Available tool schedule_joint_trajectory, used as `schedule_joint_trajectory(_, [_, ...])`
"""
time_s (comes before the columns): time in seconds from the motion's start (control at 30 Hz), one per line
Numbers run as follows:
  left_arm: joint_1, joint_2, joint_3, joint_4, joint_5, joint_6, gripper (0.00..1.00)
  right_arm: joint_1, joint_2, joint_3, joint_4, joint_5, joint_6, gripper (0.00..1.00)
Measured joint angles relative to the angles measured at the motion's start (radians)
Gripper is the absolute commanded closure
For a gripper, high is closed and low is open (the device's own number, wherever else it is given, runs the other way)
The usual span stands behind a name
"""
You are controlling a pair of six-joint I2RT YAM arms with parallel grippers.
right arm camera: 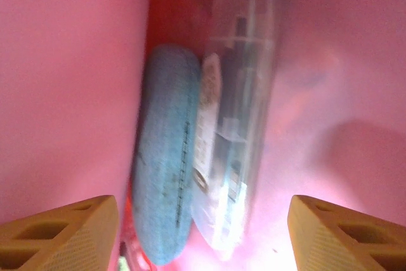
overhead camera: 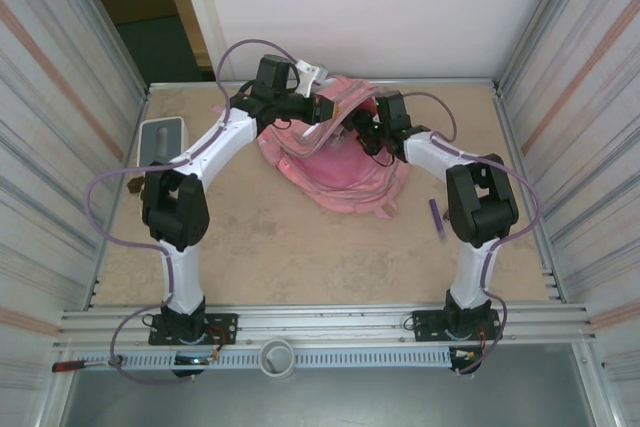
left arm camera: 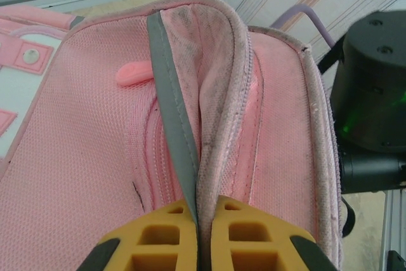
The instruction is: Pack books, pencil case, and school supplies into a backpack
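Note:
The backpack's rim needs to go down and slightly back over the backpack's opening next, and then my left gripper needs to release it.
The pink backpack [overhead camera: 345, 182] lies at the back middle of the table with its mouth held up. My left gripper [overhead camera: 322, 107] [left arm camera: 204, 211] is shut on the backpack's rim [left arm camera: 216, 131], pinching the pink edge and its grey trim [left arm camera: 171, 112]. My right gripper [overhead camera: 368, 133] [right arm camera: 203, 206] reaches into the opening and stands open, nothing between its fingers [right arm camera: 70, 226]. Below it, inside the pink lining [right arm camera: 70, 80], lie the blue-grey pencil case [right arm camera: 165, 182] and, touching its side, a clear plastic tube [right arm camera: 241, 131]. A purplish pen [overhead camera: 436, 215] lies on the table right of the backpack. The books are hidden.
A white box with a grey top [overhead camera: 160, 139] stands at the left edge, a small brown lump [overhead camera: 135, 185] just in front of it. Metal walls close in both sides. The right arm's dark wrist [left arm camera: 374, 99] sits close beside the held rim.

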Motion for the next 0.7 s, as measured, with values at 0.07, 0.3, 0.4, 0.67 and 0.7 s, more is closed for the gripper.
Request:
schedule_joint_trajectory(0.07, [0.0, 0.0, -0.002, 0.001, 0.0, 0.0, 1.0, 0.002, -0.035, -0.056, 0.005, -0.001, -0.009, 0.33])
schedule_joint_trajectory(0.3, [-0.003, -0.021, -0.052, 0.029, -0.002, -0.001, 1.0, 0.012, -0.298, -0.238, -0.073, 0.028, -0.145, 0.29])
schedule_joint_trajectory(0.4, [-0.019, -0.031, -0.092, 0.062, -0.018, -0.002, 1.0, -0.006, -0.48, -0.293, -0.144, 0.093, -0.219, 0.25])
schedule_joint_trajectory(0.67, [-0.11, -0.034, -0.154, 0.069, -0.099, 0.039, 0.46, -0.15, -0.742, -0.424, -0.236, 0.196, -0.317, 0.23])
schedule_joint_trajectory(0.7, [-0.119, -0.045, -0.177, 0.074, -0.114, 0.052, 0.4, -0.139, -0.732, -0.422, -0.24, 0.196, -0.33, 0.23])
